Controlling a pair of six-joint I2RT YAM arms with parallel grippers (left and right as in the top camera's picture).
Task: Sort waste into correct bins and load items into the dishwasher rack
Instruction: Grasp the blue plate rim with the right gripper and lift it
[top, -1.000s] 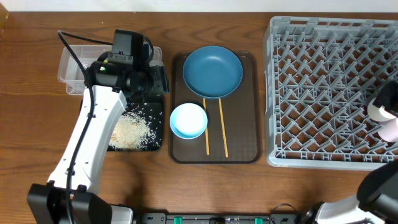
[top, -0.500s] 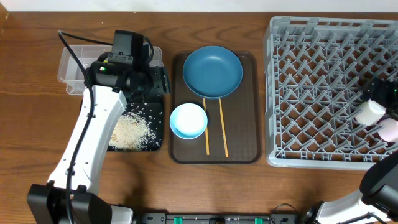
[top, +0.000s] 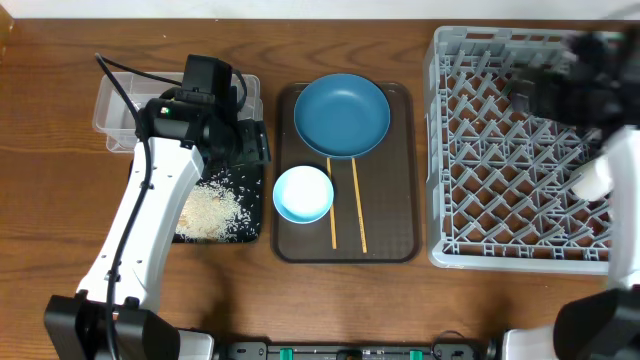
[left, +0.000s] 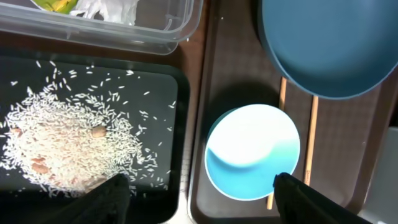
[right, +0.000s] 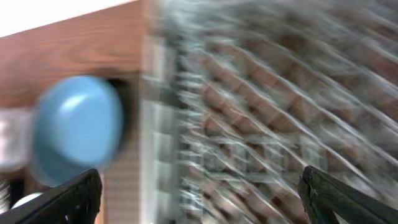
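Observation:
My right gripper will move across from above the grey rack next and go down to the dark blue plate's rack-side rim (top: 387, 117) (right: 117, 122), which is nearest and uncovered.
My left gripper (top: 252, 142) (left: 199, 186) is open and empty, hovering over the edge between the black tray (top: 250, 200) of rice (left: 62, 143) and the light blue bowl (top: 303, 193) (left: 252, 152). The clear container (top: 115, 110) (left: 143, 34) holds white tissue (left: 106, 7) and a yellow-green wrapper (left: 53, 4). The dark blue plate (top: 341, 115) (left: 329, 43) and two chopsticks (top: 333, 210) (left: 313, 140) lie on the brown tray. My right gripper (top: 530, 90) (right: 199, 199) is open, empty and blurred, above the grey rack (top: 500, 170) (right: 280, 112). A white cup (top: 592, 181) lies in the rack. The pinkish cup is hidden.
The brown serving tray (top: 400, 200) sits between the bins and the rack. My right arm's white link (top: 628, 200) crosses the rack's right side. Bare wood table (top: 40, 200) lies to the left and along the front.
My right arm has swung from the rack's right edge up and left over its far side, moving fast. The white cup stays in the rack. My left gripper has shifted slightly.

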